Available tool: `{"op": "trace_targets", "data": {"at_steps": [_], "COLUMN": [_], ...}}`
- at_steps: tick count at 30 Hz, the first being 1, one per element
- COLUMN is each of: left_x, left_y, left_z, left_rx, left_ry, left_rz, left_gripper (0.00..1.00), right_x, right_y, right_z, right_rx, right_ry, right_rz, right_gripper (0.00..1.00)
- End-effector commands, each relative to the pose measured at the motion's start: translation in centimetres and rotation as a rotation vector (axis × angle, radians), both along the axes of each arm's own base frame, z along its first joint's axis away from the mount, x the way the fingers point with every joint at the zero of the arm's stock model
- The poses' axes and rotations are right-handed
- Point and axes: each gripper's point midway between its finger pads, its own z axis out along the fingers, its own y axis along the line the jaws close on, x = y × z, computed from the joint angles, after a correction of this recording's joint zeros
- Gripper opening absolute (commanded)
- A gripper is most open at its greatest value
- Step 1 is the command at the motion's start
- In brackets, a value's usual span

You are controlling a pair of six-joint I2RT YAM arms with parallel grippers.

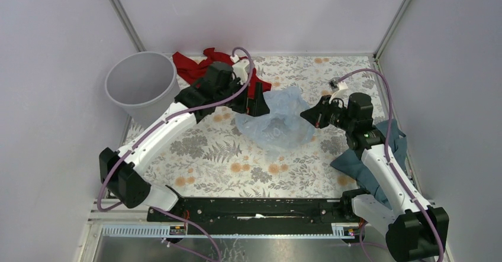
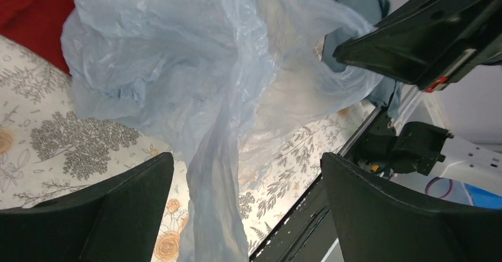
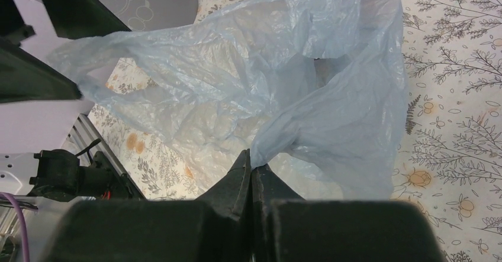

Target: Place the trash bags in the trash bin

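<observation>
The twisted strand (image 2: 214,206) is between my left gripper's wide-apart fingers, so my left gripper will next go down slightly and close on it, as my right gripper pinches the opposite side.
The pale blue translucent trash bag (image 1: 277,120) is bunched up and held off the floral table between my two grippers. My right gripper (image 1: 309,115) is shut on a pinch of the bag's film (image 3: 331,96), with its tips (image 3: 253,162) closed together. My left gripper (image 1: 256,100) is open at the bag's left side. In the left wrist view a twisted strand of the bag (image 2: 216,173) hangs between its wide-apart fingers (image 2: 127,209). The light grey trash bin (image 1: 142,84) stands upright at the far left, well left of the bag.
A red cloth (image 1: 198,65) lies behind the left gripper near the bin and shows in the left wrist view (image 2: 35,7). A dark teal cloth (image 1: 370,155) lies under the right arm at the table's right edge. Grey walls close in the table.
</observation>
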Motion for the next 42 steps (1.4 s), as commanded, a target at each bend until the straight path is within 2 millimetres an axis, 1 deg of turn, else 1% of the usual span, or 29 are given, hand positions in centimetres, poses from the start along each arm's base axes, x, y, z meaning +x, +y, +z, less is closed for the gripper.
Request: {"op": "trace_targets", "data": {"at_steps": [1, 6, 9, 11, 14, 16, 17, 18, 21, 23, 24, 25, 26, 27, 28, 29, 30, 31, 32, 33, 34, 35, 36, 37, 38, 39, 40, 41, 42], "left_x": [-0.1, -0.3, -0.5, -0.5, 0.1, 0.7, 1.1, 1.5, 3.3, 6.3, 8.4, 10.4, 12.6, 14.4, 16.1, 16.8, 16.3, 14.7, 12.3, 8.5, 5.7, 2.4, 0.1, -1.4, -2.1, -0.5, 1.8, 4.5, 7.0], "left_y": [-0.6, 1.3, 2.0, 2.5, 3.9, 5.0, 5.5, 5.8, 5.6, 6.4, 6.7, 7.0, 7.1, 7.0, 6.8, 6.1, 4.6, 3.3, 2.6, 1.7, 1.2, 1.6, 2.8, 3.9, 5.6, 6.3, 6.7, 7.2, 7.6], "left_z": [0.7, -0.7, -1.5, -2.2, -3.4, -4.0, -4.4, -4.8, -6.2, -6.8, -5.0, -3.7, -2.0, 0.6, 4.3, 8.7, 13.5, 19.5, 24.6, 28.6, 29.6, 31.5, 31.8, 31.6, 30.9, 28.2, 24.8, 20.2, 14.8], "left_rx": [0.066, 0.183, 0.21, 0.23, 0.286, 0.317, 0.331, 0.336, 0.336, 0.396, 0.395, 0.397, 0.393, 0.367, 0.318, 0.247, 0.15, 0.027, -0.078, -0.167, -0.225, -0.306, -0.385, -0.464, -0.507, -0.46, -0.401, -0.324, -0.241], "left_ry": [-0.071, -0.104, -0.094, -0.087, -0.088, -0.095, -0.096, -0.093, -0.083, -0.102, -0.125, -0.138, -0.176, -0.234, -0.298, -0.372, -0.461, -0.598, -0.737, -0.874, -0.972, -1.091, -1.15, -1.183, -1.163, -1.1, -0.995, -0.863, -0.702], "left_rz": [-0.016, 0.039, 0.054, 0.07, 0.147, 0.212, 0.253, 0.289, 0.334, 0.401, 0.457, 0.507, 0.549, 0.589, 0.62, 0.608, 0.528, 0.453, 0.405, 0.343, 0.289, 0.246, 0.251, 0.269, 0.328, 0.412, 0.505, 0.606, 0.674], "left_gripper": [0.99, 0.99, 0.91, 0.78, 0.51, 0.31, 0.26, 0.18, 0.06, 0.0, 0.0, 0.0, 0.0, 0.0, 0.0, 0.0, 0.0, 0.0, 0.0, 0.0, 0.0, 0.0, 0.0, 0.0, 0.0, 0.0, 0.0, 0.0, 0.0], "right_x": [-0.2, -0.3, -0.3, -0.3, -0.1, 0.1, 0.4, 0.5, 1.1, 3.0, 4.7, 7.1, 9.1, 11.2, 12.8, 14.5, 15.0, 14.6, 13.0, 10.8, 8.4, 6.0, 4.2, 2.7, 1.5, 1.1, 1.6, 2.6, 3.7], "right_y": [0.3, 0.5, 0.5, 0.5, 0.1, -0.7, -1.3, -1.8, -2.0, -2.0, -1.9, -1.9, -1.9, -1.8, -1.6, -1.6, -1.4, -1.2, -0.8, -0.3, 0.0, 0.3, 0.8, 1.4, 2.0, 2.4, 2.4, 2.3, 2.2], "right_z": [1.9, 1.9, 1.8, 1.5, 1.3, 0.1, -0.7, -1.6, -4.9, -6.2, -6.2, -4.5, -3.4, -2.2, 0.1, 3.5, 8.6, 14.0, 19.5, 24.2, 27.5, 29.9, 30.5, 30.0, 28.6, 26.5, 24.1, 20.8, 16.8], "right_rx": [0.007, 0.013, 0.015, 0.016, 0.013, -0.003, -0.01, -0.013, -0.004, 0.0, 0.001, 0.003, -0.009, -0.018, -0.027, -0.043, -0.032, -0.011, 0.021, 0.06, 0.097, 0.129, 0.145, 0.15, 0.169, 0.189, 0.205, 0.206, 0.186], "right_ry": [-0.063, -0.06, -0.054, -0.047, -0.032, 0.038, 0.081, 0.129, 0.252, 0.287, 0.281, 0.257, 0.268, 0.272, 0.264, 0.176, 0.031, -0.138, -0.319, -0.475, -0.585, -0.663, -0.705, -0.731, -0.749, -0.753, -0.728, -0.661, -0.565], "right_rz": [0.03, 0.04, 0.039, 0.038, 0.003, -0.07, -0.127, -0.176, -0.23, -0.269, -0.287, -0.304, -0.32, -0.328, -0.32, -0.313, -0.311, -0.307, -0.285, -0.252, -0.21, -0.158, -0.098, -0.032, 0.03, 0.057, 0.041, 0.012, -0.013], "right_gripper": [0.0, 0.0, 0.0, 0.0, 0.0, 0.0, 0.0, 0.0, 0.0, 0.0, 0.0, 0.0, 0.0, 0.0, 0.0, 0.0, 0.0, 0.0, 0.0, 0.0, 0.0, 0.0, 0.0, 0.0, 0.0, 0.0, 0.0, 0.0, 0.0]}}
